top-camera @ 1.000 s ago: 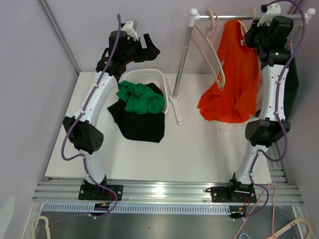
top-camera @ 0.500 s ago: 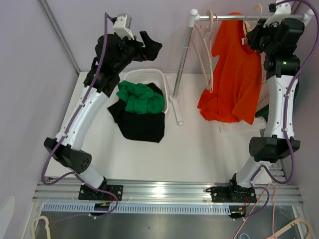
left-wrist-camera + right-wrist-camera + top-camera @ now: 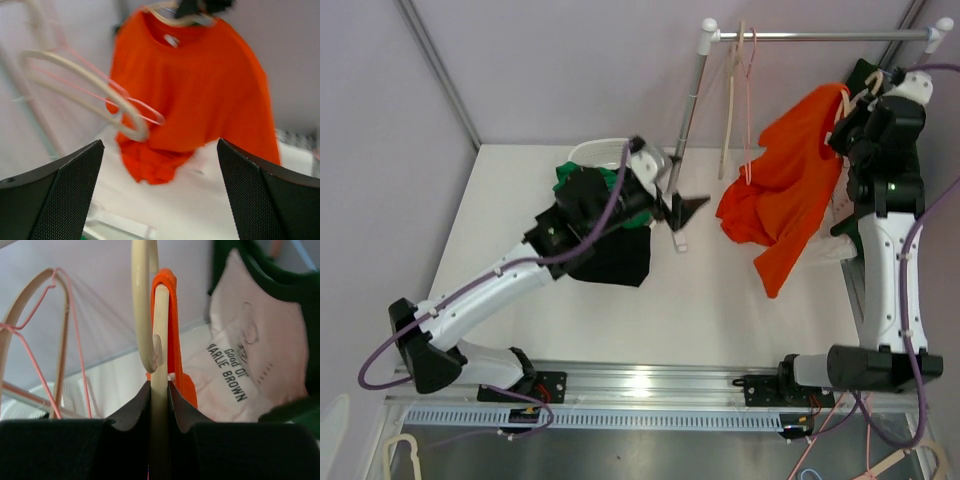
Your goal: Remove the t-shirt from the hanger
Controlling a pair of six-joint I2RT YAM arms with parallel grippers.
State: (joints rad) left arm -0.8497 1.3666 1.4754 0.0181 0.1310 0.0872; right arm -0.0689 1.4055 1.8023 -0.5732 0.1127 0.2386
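Note:
My open left gripper moves back and to the right in the top view, around the shirt's near sleeve next, because it hangs free of the hanger.
The orange t-shirt (image 3: 785,185) hangs on a cream hanger (image 3: 159,335), off the rail (image 3: 820,35) and tilted at the right. My right gripper (image 3: 863,100) is shut on the hanger's neck just below the hook; in the right wrist view (image 3: 159,390) the stem sits pinched between both fingers, with the orange collar (image 3: 172,310) beside it. My left gripper (image 3: 685,208) is open and empty, high over the table left of the shirt's hem. In the left wrist view (image 3: 160,200) it faces the shirt (image 3: 200,85) from a distance.
Empty cream and pink hangers (image 3: 740,90) hang on the rail next to the rack's pole (image 3: 685,110). A white basket (image 3: 595,148) with green and black clothes (image 3: 615,260) lies under my left arm. A white printed shirt (image 3: 250,355) and a dark green garment hang at the right.
My right gripper has lifted the hanger with the shirt off the rail and lowered it forward. My left arm has swung from above the basket to the right, towards the shirt.

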